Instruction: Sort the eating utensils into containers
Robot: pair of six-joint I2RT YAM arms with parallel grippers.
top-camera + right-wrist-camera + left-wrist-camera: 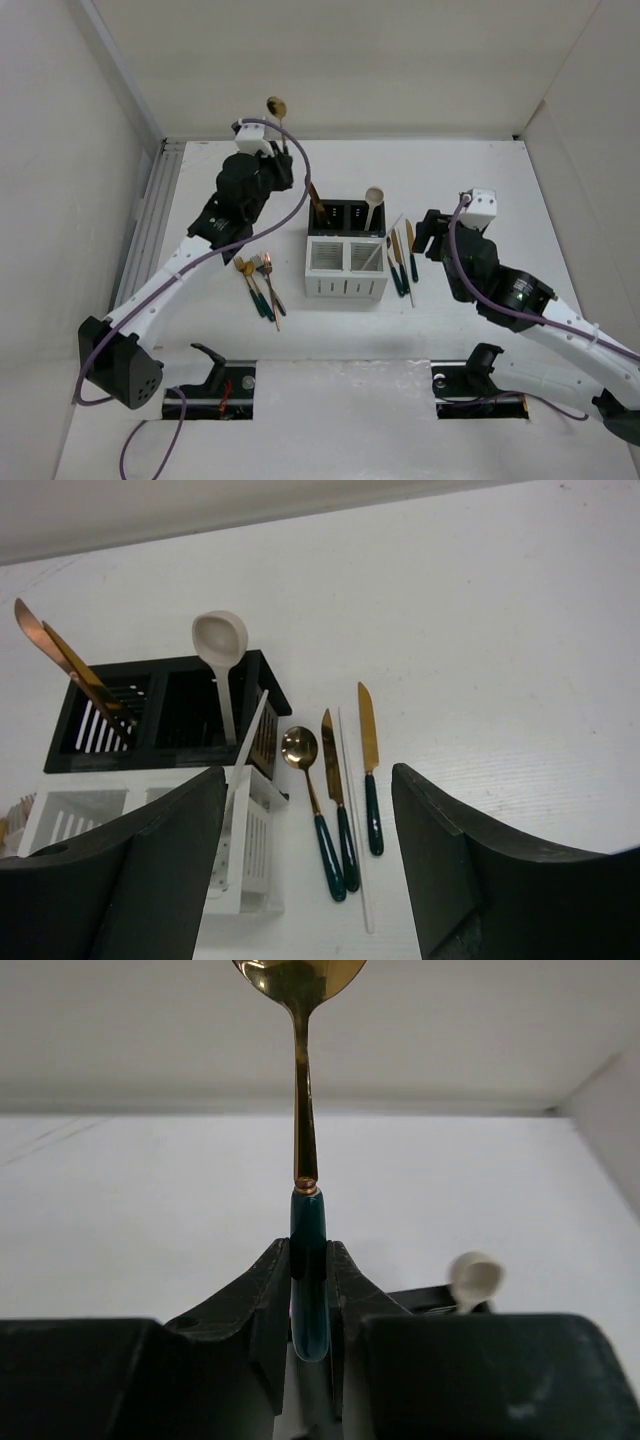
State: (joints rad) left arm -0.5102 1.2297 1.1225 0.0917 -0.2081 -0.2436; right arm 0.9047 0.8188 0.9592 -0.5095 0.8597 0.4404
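The left gripper will swing the gold spoon to the right in the top view first, then down, to get over one black bin, where the cream spoon already stands.
My left gripper is raised above the back of the table, a little left of the middle, shut on the dark teal handle of a gold spoon whose bowl points up. The containers, two black bins behind two white slotted ones, stand mid-table. A cream spoon stands in the right black bin, and copper utensils lean in the left one. A white chopstick leans in a white bin. My right gripper hangs open over a gold spoon, two knives and a white chopstick lying right of the bins.
Several more teal-handled utensils lie on the table left of the bins. White walls close the table in at the back and sides, and a metal rail runs along the left edge.
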